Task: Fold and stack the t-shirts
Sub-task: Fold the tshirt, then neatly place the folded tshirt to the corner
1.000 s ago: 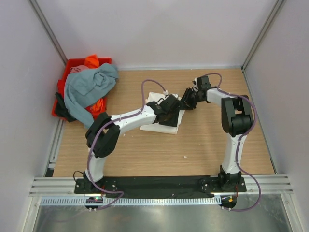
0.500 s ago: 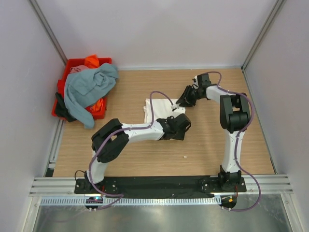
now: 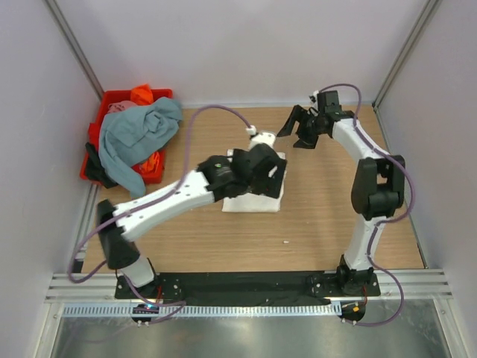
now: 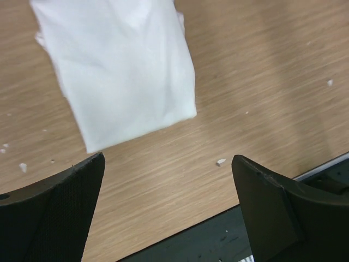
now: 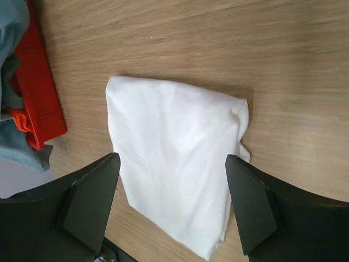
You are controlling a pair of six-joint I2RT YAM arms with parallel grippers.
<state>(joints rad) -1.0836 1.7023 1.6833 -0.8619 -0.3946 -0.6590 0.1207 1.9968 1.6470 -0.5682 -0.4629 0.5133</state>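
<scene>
My right gripper moves back and down onto the white t-shirt's side edge facing away from the crate [image 5: 240,146] next, since some cloth juts out there.
A white t-shirt [image 3: 257,200] lies folded in a flat rectangle at the middle of the table, with no print showing. It also shows in the left wrist view [image 4: 125,71] and the right wrist view [image 5: 180,142]. My left gripper [image 3: 262,170] hangs above the shirt, open and empty [image 4: 168,164]. My right gripper [image 3: 297,133] is raised behind and to the right of the shirt, open and empty [image 5: 172,158]. A grey-blue t-shirt [image 3: 138,134] drapes over the crate's front, with an orange one [image 3: 141,95] and a dark one [image 3: 93,168] beside it.
The red plastic crate [image 3: 112,97] stands at the back left corner, its corner also in the right wrist view [image 5: 41,98]. Grey walls close in the table on three sides. The black base strip [image 3: 246,283] runs along the near edge.
Both grippers have left the white shirt. The left arm swung from the shirt's near right edge up over it. The right gripper pulled back, up and to the right.
</scene>
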